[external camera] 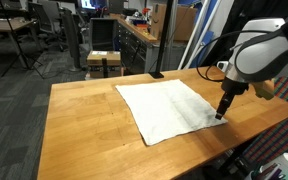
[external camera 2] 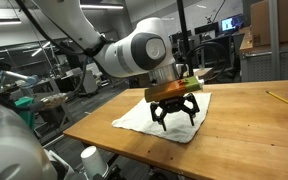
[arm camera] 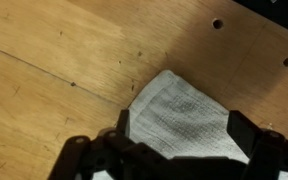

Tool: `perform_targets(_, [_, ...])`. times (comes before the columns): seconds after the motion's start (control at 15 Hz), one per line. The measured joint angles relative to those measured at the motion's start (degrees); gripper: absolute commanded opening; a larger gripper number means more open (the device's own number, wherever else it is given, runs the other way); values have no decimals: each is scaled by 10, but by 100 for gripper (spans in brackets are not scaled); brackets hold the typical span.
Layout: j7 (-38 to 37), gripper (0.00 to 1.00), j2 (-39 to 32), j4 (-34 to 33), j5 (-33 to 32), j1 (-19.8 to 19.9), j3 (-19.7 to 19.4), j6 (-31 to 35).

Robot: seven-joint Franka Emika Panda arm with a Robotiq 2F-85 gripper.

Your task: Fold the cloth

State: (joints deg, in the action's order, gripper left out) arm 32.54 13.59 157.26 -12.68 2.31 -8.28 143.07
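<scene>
My gripper should next go down onto the cloth's corner nearest the table edge [external camera: 223, 122] [arm camera: 168, 80] and close there, because that corner is already between the open fingers.
A white cloth [external camera: 167, 108] lies spread flat on the wooden table [external camera: 84, 120]; it also shows in an exterior view [external camera 2: 149, 112]. My gripper [external camera: 222, 113] is at the cloth's corner nearest the table edge, its fingers spread open and pointing down over it [external camera 2: 175, 118]. In the wrist view the cloth's corner [arm camera: 179, 120] lies between the two dark fingers [arm camera: 184, 140], which stand on either side of it. The fingers are not closed on the cloth.
The wooden table has bolt holes [arm camera: 217, 23] near the corner. Office chairs [external camera: 104, 62] and desks stand behind the table. A yellow pencil [external camera 2: 279, 100] lies on the table. A white cup [external camera 2: 90, 157] stands near the table's front edge.
</scene>
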Motion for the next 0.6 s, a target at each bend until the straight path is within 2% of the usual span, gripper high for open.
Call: perform_targets(0.6, [44,100,-63,0,-1,11,-1,50])
